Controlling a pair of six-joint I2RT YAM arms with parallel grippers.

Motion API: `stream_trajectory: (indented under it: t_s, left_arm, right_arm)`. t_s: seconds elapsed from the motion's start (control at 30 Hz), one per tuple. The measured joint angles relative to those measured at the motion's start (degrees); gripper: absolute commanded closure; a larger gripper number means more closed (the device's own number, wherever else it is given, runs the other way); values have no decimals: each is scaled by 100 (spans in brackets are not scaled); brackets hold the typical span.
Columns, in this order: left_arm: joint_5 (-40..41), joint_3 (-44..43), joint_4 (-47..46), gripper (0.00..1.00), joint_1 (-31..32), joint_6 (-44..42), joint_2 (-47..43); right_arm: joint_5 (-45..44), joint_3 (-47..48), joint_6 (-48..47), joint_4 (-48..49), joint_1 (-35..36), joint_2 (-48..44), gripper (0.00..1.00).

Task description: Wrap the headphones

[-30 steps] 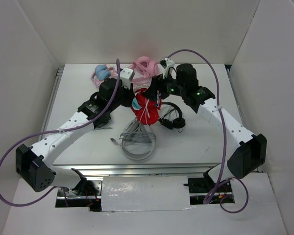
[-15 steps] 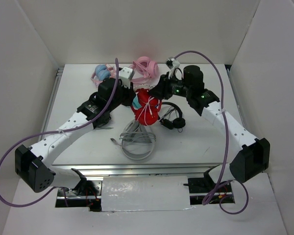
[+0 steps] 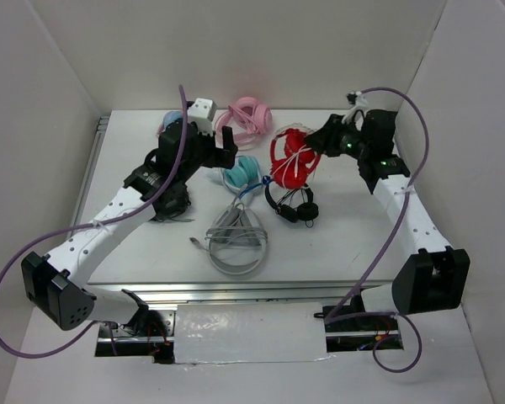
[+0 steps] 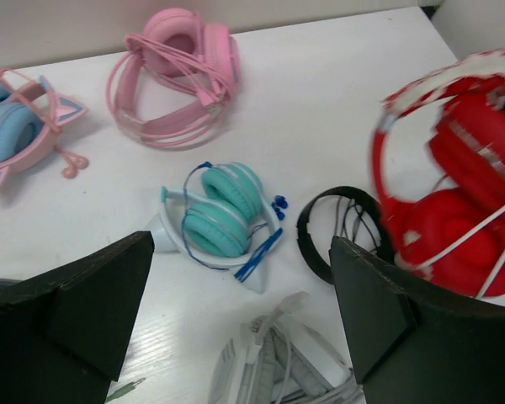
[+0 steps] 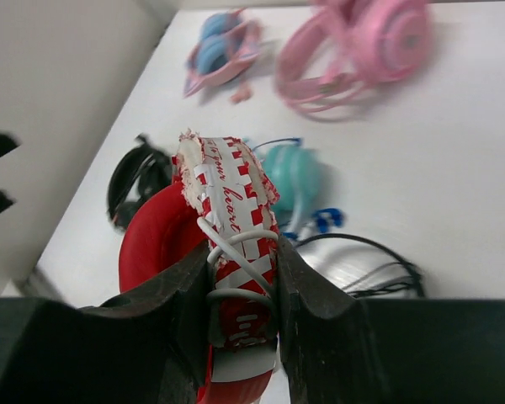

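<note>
The cable is wound around the red headphones (image 3: pixel 289 162), so my right gripper will next go down and to the right in the top view, onto bare table, and open.
The red headphones (image 3: pixel 289 162) hang above the table right of centre, their thin white cable wound around the cups and headband. My right gripper (image 3: pixel 314 149) is shut on the headband (image 5: pixel 228 195), and its fingers (image 5: pixel 242 296) pinch the band over loops of the cable. My left gripper (image 3: pixel 225 148) stands wide open and apart from the headphones, left of them, with nothing between its fingers (image 4: pixel 88 307). In the left wrist view the red headphones (image 4: pixel 463 215) show at the right edge, blurred.
Teal headphones (image 3: pixel 242 172) lie just below the left gripper. Small black headphones (image 3: pixel 293 204) and grey-white headphones (image 3: pixel 236 241) lie nearer the front. Pink headphones (image 3: pixel 248 118) and blue-and-pink cat-ear headphones (image 3: pixel 173 124) sit at the back. White walls enclose the table.
The left gripper let go of the red headphones, opened wide and drew back left. The right arm carried the headphones right and toward the back, uncovering the teal headphones.
</note>
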State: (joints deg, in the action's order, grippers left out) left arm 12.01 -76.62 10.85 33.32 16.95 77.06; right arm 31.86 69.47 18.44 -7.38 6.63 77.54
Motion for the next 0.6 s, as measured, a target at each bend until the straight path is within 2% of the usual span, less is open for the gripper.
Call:
stream_trajectory:
  t_s: [0.17,0.33,0.6]
  left_arm:
    - [138,87,57,1,-317,127,-109]
    - [70,455,15,1,-643,260,-417]
    - [-459,1027,-221,1,-1132,319,-514]
  right_arm:
    - [-28,-295,431,533,-953,260,100]
    - [-83,-581,933,1200,-1589,1099,100]
    - [-404,-573,1325,1818,-1838,2636,99]
